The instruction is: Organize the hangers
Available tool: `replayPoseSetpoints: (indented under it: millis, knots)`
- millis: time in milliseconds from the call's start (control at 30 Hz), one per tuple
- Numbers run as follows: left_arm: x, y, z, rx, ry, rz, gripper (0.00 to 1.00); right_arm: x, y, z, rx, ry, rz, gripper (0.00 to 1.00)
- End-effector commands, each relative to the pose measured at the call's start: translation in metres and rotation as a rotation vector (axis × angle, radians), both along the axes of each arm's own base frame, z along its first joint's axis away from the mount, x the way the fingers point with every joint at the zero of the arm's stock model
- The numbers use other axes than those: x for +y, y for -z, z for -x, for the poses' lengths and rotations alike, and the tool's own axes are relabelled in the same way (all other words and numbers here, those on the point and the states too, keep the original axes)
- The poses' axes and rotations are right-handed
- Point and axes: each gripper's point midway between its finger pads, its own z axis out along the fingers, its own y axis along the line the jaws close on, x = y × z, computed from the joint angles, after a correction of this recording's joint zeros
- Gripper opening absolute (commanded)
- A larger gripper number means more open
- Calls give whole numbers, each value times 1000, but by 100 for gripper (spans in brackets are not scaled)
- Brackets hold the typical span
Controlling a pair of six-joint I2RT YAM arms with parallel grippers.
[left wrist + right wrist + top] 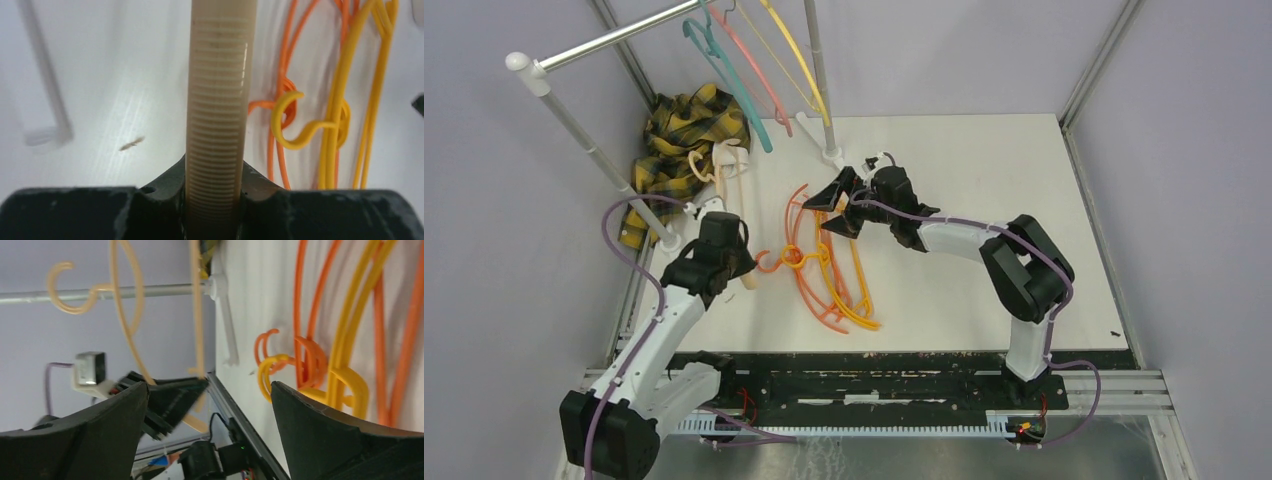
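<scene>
My left gripper needs to rise outward, hook the peach hanger on the rack's bar (678, 12) above and outward of it and let go there, as that spot beside the teal hanger is empty.
My left gripper (742, 264) is shut on the ribbed lower end of a peach hanger (727, 165), which rises toward the plaid cloth. In the left wrist view the peach hanger (218, 90) stands clamped between the jaws of the left gripper (215, 187). Several orange hangers (809, 290) and yellow hangers (856, 300) lie tangled on the table's middle. My right gripper (833, 210) is open and empty over the pile's far end. The right wrist view shows my right gripper (210, 405) wide open, with the orange hangers (310, 355), the yellow hangers (350, 340) and the peach hanger (125, 305). Teal (729, 85), pink (754, 70) and yellow (799, 55) hangers hang on the rack.
The white-and-silver rack (589, 150) stands at the back left, one pole foot (832, 155) just behind my right gripper. The yellow-black plaid cloth (679, 135) lies heaped by the left pole. Walls close in on the left and right table edges.
</scene>
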Motion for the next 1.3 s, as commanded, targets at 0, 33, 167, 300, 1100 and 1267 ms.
replayPoseSetpoints:
  millis: [0,33,167,300,1100,1267]
  knots:
    - [63,-64,-20,-121,-298,-228,3,-22,-15,22,-206,-135,205,100]
    - [72,-75,-22,-131,-327,-275,3,-31,-9,23,-242,-145,282,100]
    - [87,-116,-35,-175,-380,-377,3,-70,12,29,-327,-169,557,100]
    - [98,-147,-49,-198,-430,-456,3,-91,20,30,-365,-180,673,100]
    - [92,-230,-95,-369,-455,-486,3,-92,39,13,-307,-183,643,100]
    - [87,-235,-97,-408,-431,-476,3,-89,44,11,-289,-184,629,100]
